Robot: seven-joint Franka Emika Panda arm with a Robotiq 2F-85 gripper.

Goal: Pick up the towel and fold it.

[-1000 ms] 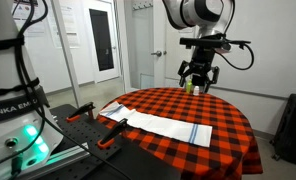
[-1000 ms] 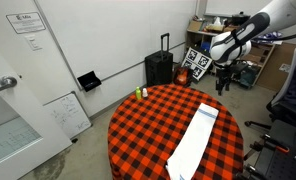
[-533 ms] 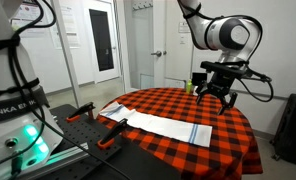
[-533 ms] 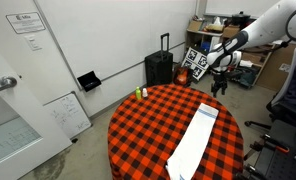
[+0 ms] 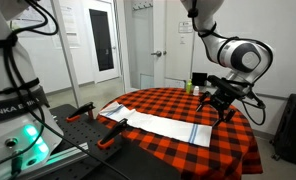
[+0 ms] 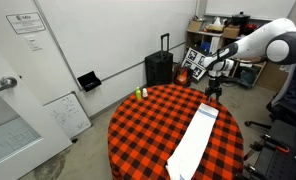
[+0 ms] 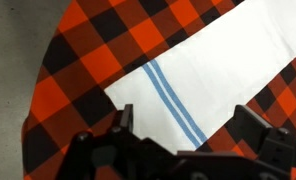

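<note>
The towel's white edge lies below the gripper, between the spread fingers in the wrist view, so the gripper will next move down onto that end of the towel, outside the blue stripes.
The towel (image 5: 166, 125) is a long narrow white cloth with thin blue stripes near one end. It lies flat across the red-and-black checkered round table (image 5: 228, 125) and shows in both exterior views (image 6: 194, 143). In the wrist view its striped end (image 7: 203, 70) lies in the center. My gripper (image 5: 219, 101) hangs above the table near the towel's striped end (image 6: 214, 88). In the wrist view the gripper (image 7: 183, 125) is open and empty, with both fingers (image 7: 121, 122) dark at the bottom and the stripes between them.
A small green bottle and a white one stand at the table's far edge. Black clamps with orange handles (image 5: 80, 113) sit beside the table. A black suitcase (image 6: 159, 68), shelving with boxes (image 6: 250, 65) and an office chair (image 6: 288, 100) stand around it.
My gripper has swung away from the far side of the table and come down toward the towel's striped end. The towel has not moved.
</note>
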